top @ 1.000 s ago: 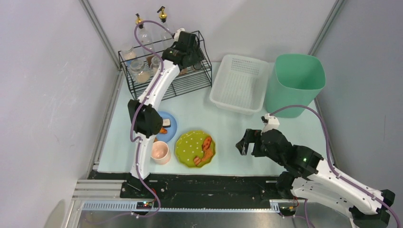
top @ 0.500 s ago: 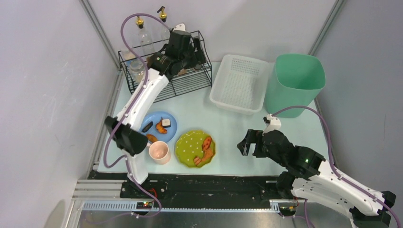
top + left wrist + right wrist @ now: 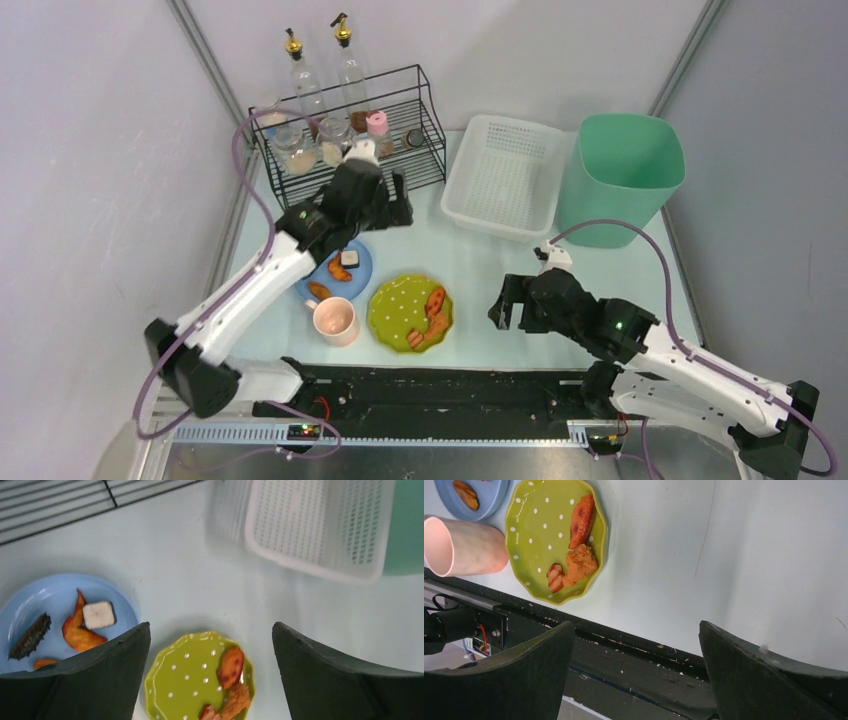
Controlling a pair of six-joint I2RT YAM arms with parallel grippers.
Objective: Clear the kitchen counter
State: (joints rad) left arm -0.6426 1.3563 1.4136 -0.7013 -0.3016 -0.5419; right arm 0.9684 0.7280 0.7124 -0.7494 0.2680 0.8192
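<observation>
The green plate's rim (image 3: 602, 562) beside the orange food (image 3: 452, 316) is below my right gripper, to the left in the top view. My right gripper will go down to that rim next and close.
The pale mint kitchen counter (image 3: 470, 260) holds a blue plate (image 3: 362, 270) with food scraps, a green dotted plate (image 3: 395, 312) with orange food pieces, and a pink cup (image 3: 337, 321). My left gripper (image 3: 398, 213) is open and empty, above the counter just behind the blue plate. In the left wrist view the green plate (image 3: 187, 680) lies between its fingers and the blue plate (image 3: 45, 600) is at left. My right gripper (image 3: 505, 305) is open and empty, right of the green plate. The right wrist view shows the green plate (image 3: 536, 535) and the cup (image 3: 464, 545).
A black wire rack (image 3: 400, 170) with jars and two bottles stands at the back left. A white perforated basket (image 3: 505, 175) and a green bin (image 3: 620, 175) stand at the back right. A black rail (image 3: 440, 375) edges the counter's front.
My left arm has drawn back from the wire rack toward the plates, leaving a pink-capped jar on the rack. My right gripper has shifted slightly left.
</observation>
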